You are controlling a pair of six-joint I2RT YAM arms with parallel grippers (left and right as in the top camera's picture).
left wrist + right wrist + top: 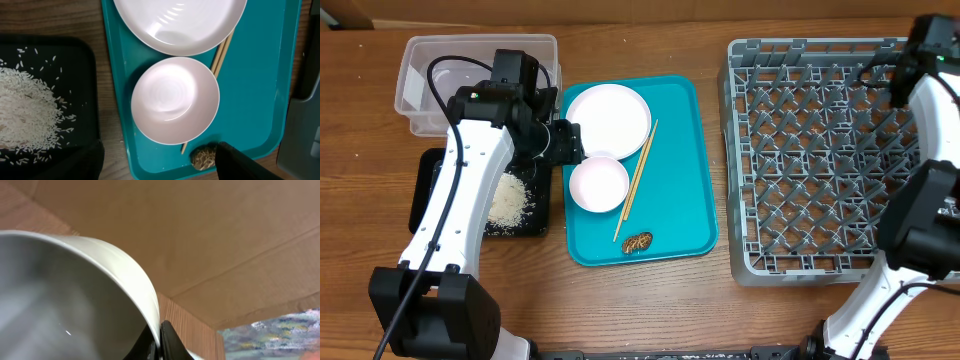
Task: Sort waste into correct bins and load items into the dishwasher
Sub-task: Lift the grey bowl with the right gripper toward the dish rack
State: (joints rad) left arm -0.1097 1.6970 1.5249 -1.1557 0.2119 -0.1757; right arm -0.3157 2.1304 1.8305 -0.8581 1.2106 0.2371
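Note:
Next, my right gripper moves down and to the left in the overhead view and releases the rim over the rack's empty far slots, which lie below it.
A teal tray (685,180) holds a white plate (608,120), a small white bowl (599,184), chopsticks (636,180) and a brown food scrap (637,243). My left gripper (565,143) is open and empty above the tray's left edge. In the left wrist view its fingers (160,165) straddle the tray's left edge, the right one beside the scrap (202,157). My right gripper (908,72) hovers over the far right corner of the grey dish rack (820,150). It is shut (159,340) on the rim of a white bowl (75,295).
A black bin (425,190) with spilled rice (510,200) sits left of the tray. A clear plastic bin (420,90) stands behind it. A cardboard wall runs along the table's back edge.

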